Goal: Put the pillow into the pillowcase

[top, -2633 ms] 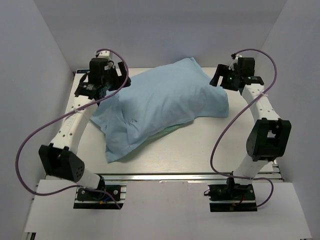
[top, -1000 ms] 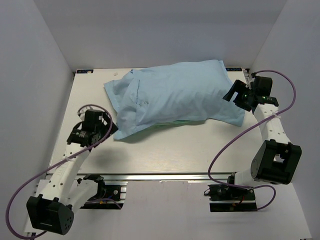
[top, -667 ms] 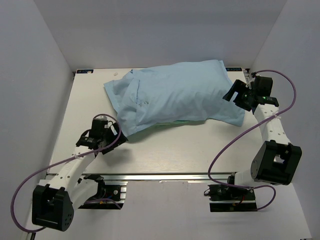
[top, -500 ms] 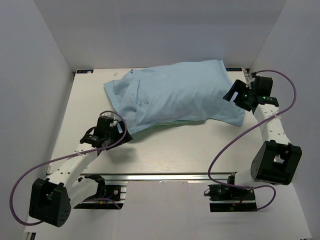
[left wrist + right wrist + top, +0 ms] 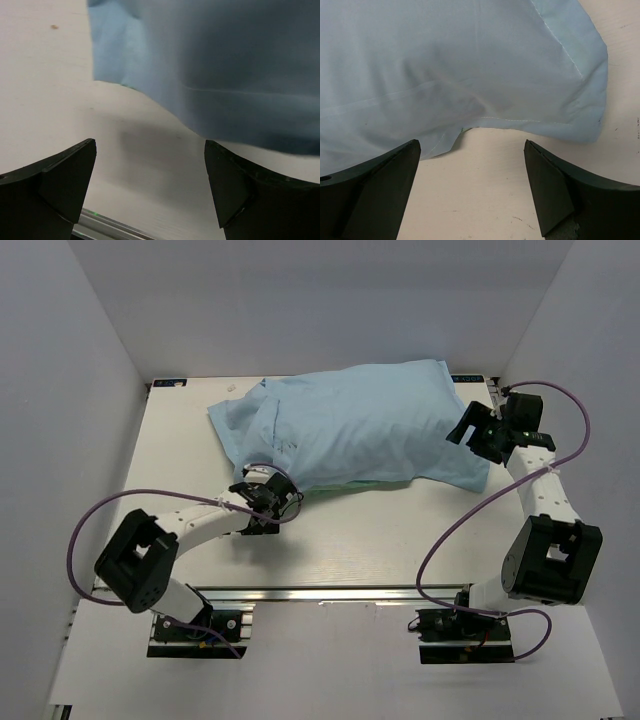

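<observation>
The pillowcase's near corner point(image 5: 240, 476) point(image 5: 115, 72) lies just outward of the left gripper's fingers, so the left gripper should ease outward with its fingers open onto that corner and close there.
The pillowcase point(image 5: 350, 425) lies plump and light blue across the back half of the table, with a thin green sliver point(image 5: 340, 486) showing under its near edge. The pillow is hidden; no white fabric shows. My left gripper point(image 5: 262, 502) is open at the case's near left corner, low over the table, with the blue cloth point(image 5: 225, 60) just ahead of its fingers and nothing between them. My right gripper point(image 5: 470, 430) is open at the case's right end, facing its stitched corner point(image 5: 580, 100) without touching it.
The pale table point(image 5: 400, 530) is walled in white on three sides. An aluminium rail point(image 5: 330, 592) runs along the front edge. Purple cables point(image 5: 150, 498) loop beside both arms. The left arm lies low along the table's front left.
The left arm has swung right along the front, bringing its open gripper to the pillowcase's near left corner. The right gripper has moved to the right. The pillowcase has lain still over the last second.
</observation>
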`<state>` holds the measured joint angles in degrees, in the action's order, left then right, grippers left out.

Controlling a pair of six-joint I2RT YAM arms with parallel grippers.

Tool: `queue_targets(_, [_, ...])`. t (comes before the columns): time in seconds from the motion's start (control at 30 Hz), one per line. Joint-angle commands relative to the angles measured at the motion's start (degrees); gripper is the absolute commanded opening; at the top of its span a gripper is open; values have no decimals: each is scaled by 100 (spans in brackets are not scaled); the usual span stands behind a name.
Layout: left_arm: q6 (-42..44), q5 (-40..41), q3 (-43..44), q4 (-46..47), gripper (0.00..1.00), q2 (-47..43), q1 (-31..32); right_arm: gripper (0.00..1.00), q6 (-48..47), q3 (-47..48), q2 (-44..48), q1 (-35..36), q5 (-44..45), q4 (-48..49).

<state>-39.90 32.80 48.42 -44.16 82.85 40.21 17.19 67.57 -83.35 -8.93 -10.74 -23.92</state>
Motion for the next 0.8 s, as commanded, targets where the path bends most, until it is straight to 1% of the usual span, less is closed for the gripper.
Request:
queue_targets(0.0, [-343, 1131, 123, -321, 98, 47, 5, 89, -137, 177, -49, -12, 72, 46])
queue_targets(0.03, [-517, 1315, 123, -321, 98, 56, 5, 89, -137, 169, -58, -12, 81, 37])
queue_targets(0.07, [-632, 1752, 123, -312, 98, 39, 5, 89, -146, 169, -58, -21, 81, 37])
queue_targets(0.1, [-598, 1870, 115, -225, 98, 4, -13, 89, -163, 151, -67, -21, 81, 54])
queue_targets(0.13, [-424, 1914, 97, -42, 98, -110, -13, 89, -172, 134, -76, -21, 107, 54])
queue_targets(0.17, [-231, 1941, -25, 526, 98, -207, -13, 89, -172, 116, -76, -21, 116, 63])
queue_targets(0.2, [467, 1776, -130, 897, 98, -303, -21, 89, -181, 107, -85, -13, 134, 54])
queue_targets(0.23, [692, 1713, -227, 1214, 98, -496, -30, 89, -198, 116, -85, -21, 186, 37])
queue_targets(0.27, [920, 1425, -428, 1774, 98, -585, -56, 89, -207, 125, -93, -30, 204, 11])
queue_targets(0.3, [1323, 1301, -535, 2006, 98, -673, -83, 89, -216, 133, -94, -30, 230, -7])
queue_targets(0.37, [1598, 1063, -711, 2480, 98, -840, -171, 89, -225, 151, -76, -39, 309, -16])
queue_targets(0.53, [1792, 869, -949, 2860, 98, -832, -373, 89, -199, 107, -32, -48, 353, -25])
queue_targets(0.6, [1854, 624, -1001, 3166, 98, -779, -486, 89, -190, 81, -6, -48, 336, -16])
queue_targets(0.73, [1916, 280, -1072, 3432, 90, -542, -681, 89, -146, 28, 73, -56, 371, 2])
queue_targets(0.77, [1959, 228, -1072, 3458, 86, -455, -698, 89, -146, 19, 108, -65, 389, 10])
